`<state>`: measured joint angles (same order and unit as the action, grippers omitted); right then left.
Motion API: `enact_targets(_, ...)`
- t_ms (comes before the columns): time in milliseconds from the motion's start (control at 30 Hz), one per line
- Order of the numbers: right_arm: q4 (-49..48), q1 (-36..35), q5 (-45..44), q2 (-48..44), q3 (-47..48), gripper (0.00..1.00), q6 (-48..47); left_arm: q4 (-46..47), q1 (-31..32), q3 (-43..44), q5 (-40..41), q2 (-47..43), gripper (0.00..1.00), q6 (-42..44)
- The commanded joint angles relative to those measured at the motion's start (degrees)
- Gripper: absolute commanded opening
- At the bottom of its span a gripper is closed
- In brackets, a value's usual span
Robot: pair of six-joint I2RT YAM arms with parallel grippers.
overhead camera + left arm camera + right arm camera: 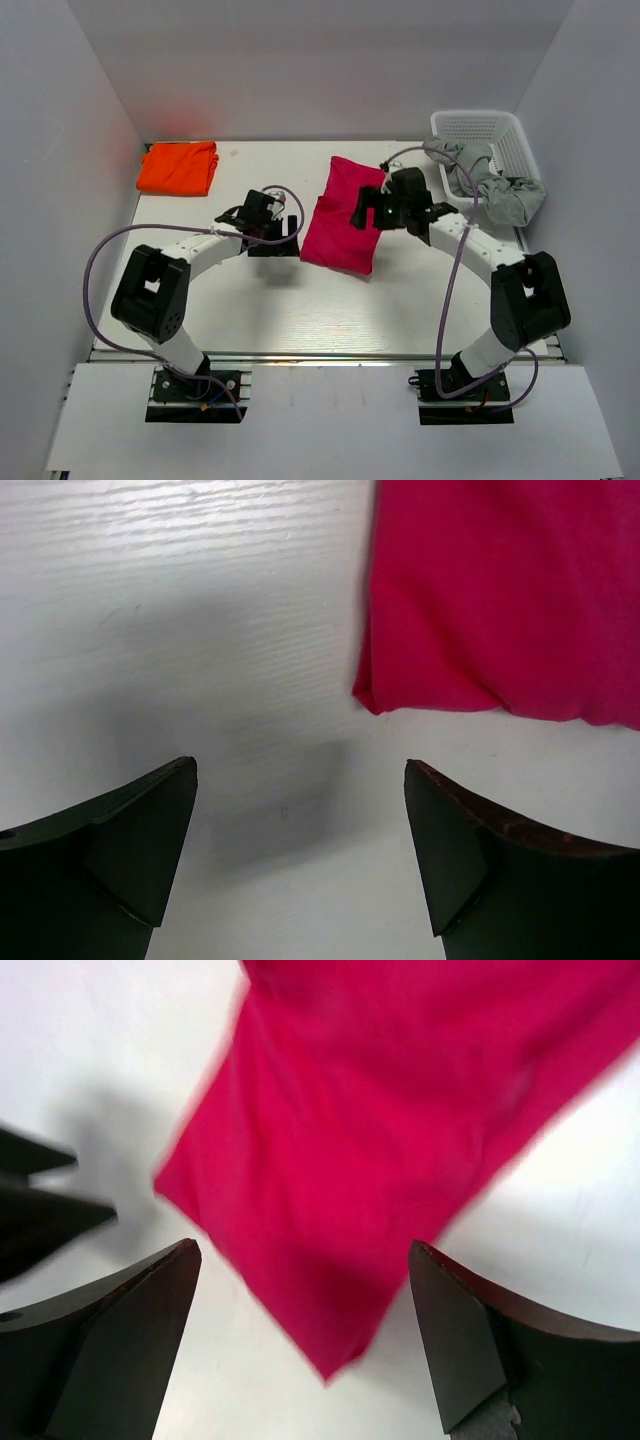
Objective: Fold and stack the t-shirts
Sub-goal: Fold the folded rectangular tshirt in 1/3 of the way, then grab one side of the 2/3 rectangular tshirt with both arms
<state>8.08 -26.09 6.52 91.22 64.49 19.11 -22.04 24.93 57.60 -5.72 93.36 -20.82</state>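
My left gripper moves its open fingers toward the magenta shirt and down around the shirt's nearest corner next, then closes.
The magenta-red t-shirt (345, 215) lies folded in a long rectangle at the table's middle. The orange t-shirt (178, 167) lies folded at the back left corner. My left gripper (289, 223) is open and empty just left of the magenta shirt; in the left wrist view (300, 815) it hangs over bare table, with the shirt's corner (500, 600) ahead and to the right. My right gripper (363, 214) is open above the magenta shirt's right edge; in the right wrist view (305, 1305) a shirt corner (380, 1160) lies between the spread fingers, not gripped.
A white plastic basket (493, 128) stands at the back right, with a grey cloth (500, 188) hanging over its front rim. White walls close in the table on three sides. The left gripper's dark fingers (40, 1210) show at the right wrist view's left edge.
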Motion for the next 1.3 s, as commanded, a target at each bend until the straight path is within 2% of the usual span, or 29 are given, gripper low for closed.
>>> enact_targets(0, 6.5, 0.33, 3.66, -2.36, -7.07, 0.9, 5.93, 5.94, 0.82, 1.54, -6.22, 1.98, 0.92, 2.1)
enact_targets(167, 4.41, 0.33, 8.57, -3.6, -14.12, 0.9, 10.32, 7.36, 1.87, 2.95, -9.13, 6.65, 0.79, 3.24)
enact_targets(300, -0.07, 0.51, 11.4, -2.45, -17.54, 0.82, 13.4, 8.76, 2.41, 2.95, -9.14, 9.02, 0.77, 3.24)
enact_targets(467, -4.29, 0.42, 12.55, -1.22, -20.19, 0.68, 14.9, 11.85, 3.02, 1.19, -11.25, 10.17, 0.64, 3.24)
enact_targets(500, -4.47, 0.68, 12.63, -1.05, -20.37, 0.65, 15.07, 11.85, 3.63, 1.19, -11.25, 10.7, 0.6, 3.24)
enact_targets(533, -5.17, 0.51, 12.55, -1.04, -20.45, 0.56, 15.25, 12.37, 3.64, 1.19, -11.25, 11.31, 0.55, 3.24)
enact_targets(567, -5.44, 0.6, 12.46, -1.13, -21.15, 0.52, 15.25, 12.37, 3.64, 1.19, -11.25, 11.32, 0.44, 3.76)
enact_targets(600, -5.87, 0.6, 11.76, -0.96, -21.25, 0.5, 15.25, 12.37, 3.64, 1.19, -11.86, 11.84, 0.38, 4.29)
enact_targets(633, -5.97, 0.68, 11.41, -0.96, -21.51, 0.39, 15.43, 12.37, 3.64, 1.19, -11.86, 11.84, 0.3, 4.3)
enact_targets(667, -6.4, 0.69, 11.23, -0.96, -21.77, 0.34, 15.34, 12.37, 4.16, 1.19, -12.47, 11.84, 0.19, 4.3)
enact_targets(767, -9.29, 0.77, 10.53, -0.78, -22.3, 0.26, 14.2, 11.85, 4.16, 0.67, -12.48, 11.32, 0.0, 4.3)
enact_targets(800, -9.31, 0.69, 10.27, -0.61, -22.21, 0.22, 13.85, 11.85, 4.16, 0.67, -12.48, 10.62, 0.0, 4.3)
enact_targets(833, -9.31, 0.86, 10.26, -0.26, -22.13, 0.07, 13.41, 11.85, 4.16, 0.15, -12.48, 10.61, 0.0, 4.3)
enact_targets(867, -9.22, 0.86, 10.44, -0.17, -22.13, 0.0, 12.97, 11.85, 4.16, 0.14, -12.48, 9.74, 0.0, 4.3)
enact_targets(1067, -6.43, 0.34, 14.65, -4.55, -25.97, 0.0, 9.81, 9.67, 4.16, -2.49, -15.11, 3.78, 0.0, 4.3)
enact_targets(1267, -0.43, -0.02, 21.32, -19.05, -31.61, 0.0, 9.45, 4.82, 4.16, -8.47, -17.31, -8.88, 0.0, 4.3)
